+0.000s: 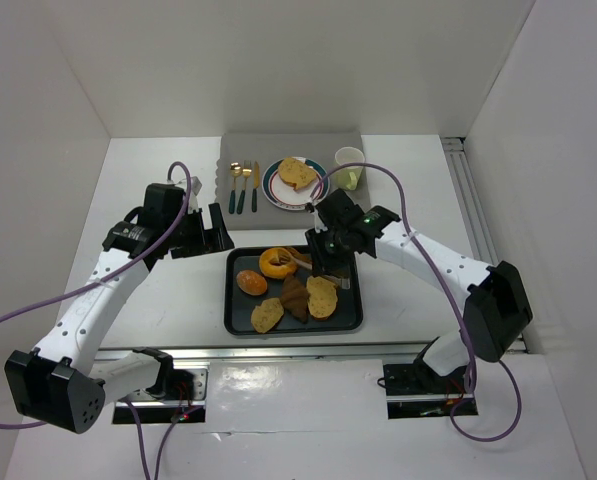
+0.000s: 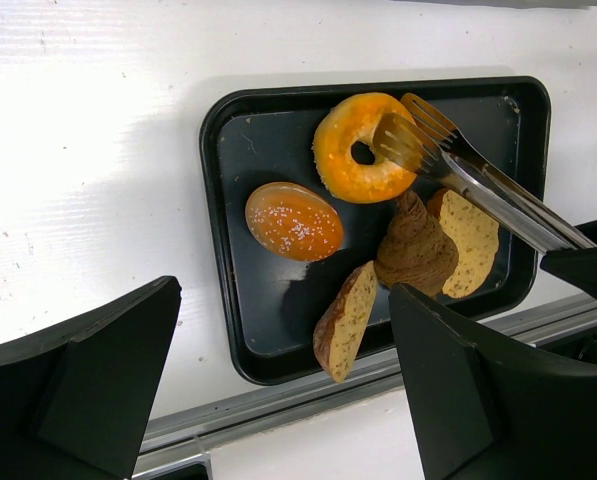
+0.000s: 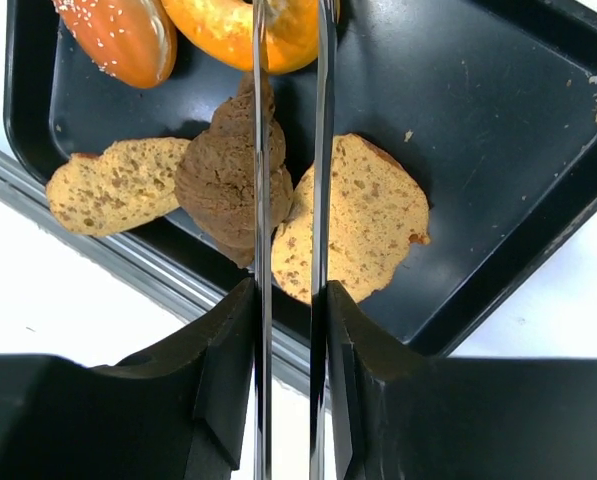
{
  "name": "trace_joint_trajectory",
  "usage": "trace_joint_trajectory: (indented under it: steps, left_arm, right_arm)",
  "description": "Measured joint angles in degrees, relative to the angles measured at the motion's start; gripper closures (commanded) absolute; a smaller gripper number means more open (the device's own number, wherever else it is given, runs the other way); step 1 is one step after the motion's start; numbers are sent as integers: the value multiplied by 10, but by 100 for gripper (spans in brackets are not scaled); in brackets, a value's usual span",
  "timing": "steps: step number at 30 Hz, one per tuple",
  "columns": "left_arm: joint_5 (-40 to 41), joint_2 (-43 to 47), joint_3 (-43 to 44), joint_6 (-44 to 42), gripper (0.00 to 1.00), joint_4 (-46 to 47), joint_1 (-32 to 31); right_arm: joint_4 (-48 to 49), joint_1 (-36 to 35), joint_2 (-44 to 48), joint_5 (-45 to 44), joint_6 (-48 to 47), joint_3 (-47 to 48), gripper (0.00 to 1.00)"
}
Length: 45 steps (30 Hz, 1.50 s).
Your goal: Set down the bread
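Note:
The plate lies outward of my right gripper, which needs to lift next and carry the tongs outward over the plate's bare side by the cutlery to release.
A black tray [image 1: 230,300] holds an orange ring-shaped bread [image 1: 275,262], a seeded bun [image 1: 251,282], a brown croissant [image 1: 295,297] and two flat bread slices [image 1: 268,314] [image 1: 322,296]. My right gripper [image 1: 328,255] is shut on metal tongs [image 2: 488,190]; their two arms run between its fingers [image 3: 218,350]. The tong tips sit at the right side of the ring bread [image 2: 343,160]; whether they pinch it I cannot tell. My left gripper [image 1: 216,232] hangs open and holds nothing, left of the tray's far corner.
Behind the tray lies a grey mat [image 1: 290,145] with a plate [image 1: 270,190] carrying a bread piece [image 1: 297,172], cutlery [image 1: 242,186] to its left and a pale cup [image 1: 349,167] to its right. White walls enclose the table.

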<state>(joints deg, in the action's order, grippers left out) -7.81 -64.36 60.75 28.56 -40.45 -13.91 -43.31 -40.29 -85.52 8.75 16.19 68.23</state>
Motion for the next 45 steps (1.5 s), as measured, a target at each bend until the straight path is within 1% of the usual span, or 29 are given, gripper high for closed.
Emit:
trace_joint_trajectory:
  steps: [3, 5, 9, 15, 21, 23, 26, 32, 36, 39, 42, 43, 44, 45]
  left_arm:
    - [0, 0, 0, 0, 1, 0, 0]
    - [0, 0, 0, 0, 1, 0, 0]
    - [0, 0, 0, 0, 1, 0, 0]
    - [0, 0, 0, -1, 1, 0, 0]
    - [1, 0, 0, -1, 1, 0, 0]
    - [1, 0, 0, -1, 1, 0, 0]
    - [4, 0, 0, -1, 1, 0, 0]
    - [19, 0, 0, -1, 1, 0, 0]
    - [23, 0, 0, -2, 1, -1, 0]
    - [23, 0, 0, -2, 1, 0, 0]
    - [23, 0, 0, -2, 1, -1, 0]
    - [23, 0, 0, -2, 1, -1, 0]
    - [23, 0, 0, -2, 1, 0, 0]
    - [23, 0, 0, -2, 1, -1, 0]
  right_arm:
    - [-4, 1, 0, 1, -7, 1, 72]
    - [-10, 1, 1, 1, -9, 3, 77]
    - [-29, 3, 8, -2, -12, 24, 81]
    - [-56, 26, 27, 0, -24, 80, 81]
    - [-40, 62, 21, 1, -26, 125, 81]
    - [-27, 67, 5, -3, -24, 143, 81]
    - [11, 69, -40, -33, -12, 183, 81]
    - [73, 76, -153, -92, 15, 264, 81]
    - [104, 82, -215, -119, 33, 291, 81]
    - [111, 89, -234, -129, 44, 291, 78]
    - [119, 95, -242, -132, 53, 291, 71]
    - [122, 95, -244, -133, 55, 291, 67]
    - [123, 96, -246, -134, 57, 291, 59]
    - [123, 97, -247, -136, 59, 291, 57]
